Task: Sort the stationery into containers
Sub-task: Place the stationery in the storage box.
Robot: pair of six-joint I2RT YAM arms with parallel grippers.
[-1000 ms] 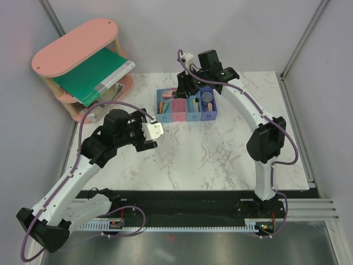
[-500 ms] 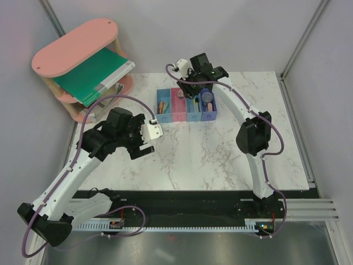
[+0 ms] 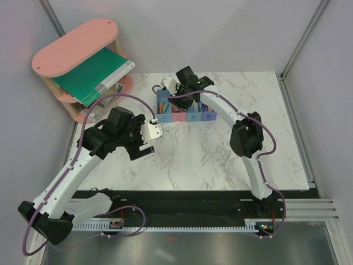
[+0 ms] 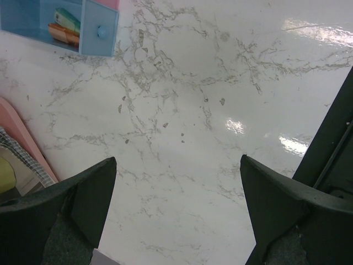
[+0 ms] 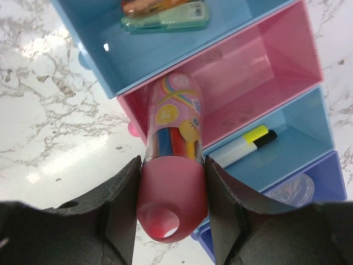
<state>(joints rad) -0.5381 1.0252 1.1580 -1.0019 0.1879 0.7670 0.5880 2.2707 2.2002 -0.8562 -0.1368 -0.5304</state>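
The right gripper moves down and over toward the end light blue bin next, then releases the cylinder into the empty pink bin below it.
My right gripper is shut on a pink stubby cylinder with a colourful label. The cylinder's far end points over the front wall of the pink bin. The containers form a joined row at the table's back. The end light blue bin holds a mint-green capsule and an orange stick. Two pens, one with a black end and one with a yellow end, lie in the other light blue bin. My left gripper hangs open over bare marble, left of the row, with nothing between its fingers.
A pink oval-topped shelf with a large green book stands at the back left. Its pink base shows at the left edge of the left wrist view. The dark blue bin holds a round disc.
My right gripper has swung left along the row and lower, carrying the pink cylinder to the pink bin. The left arm drew back slightly, then stayed still.
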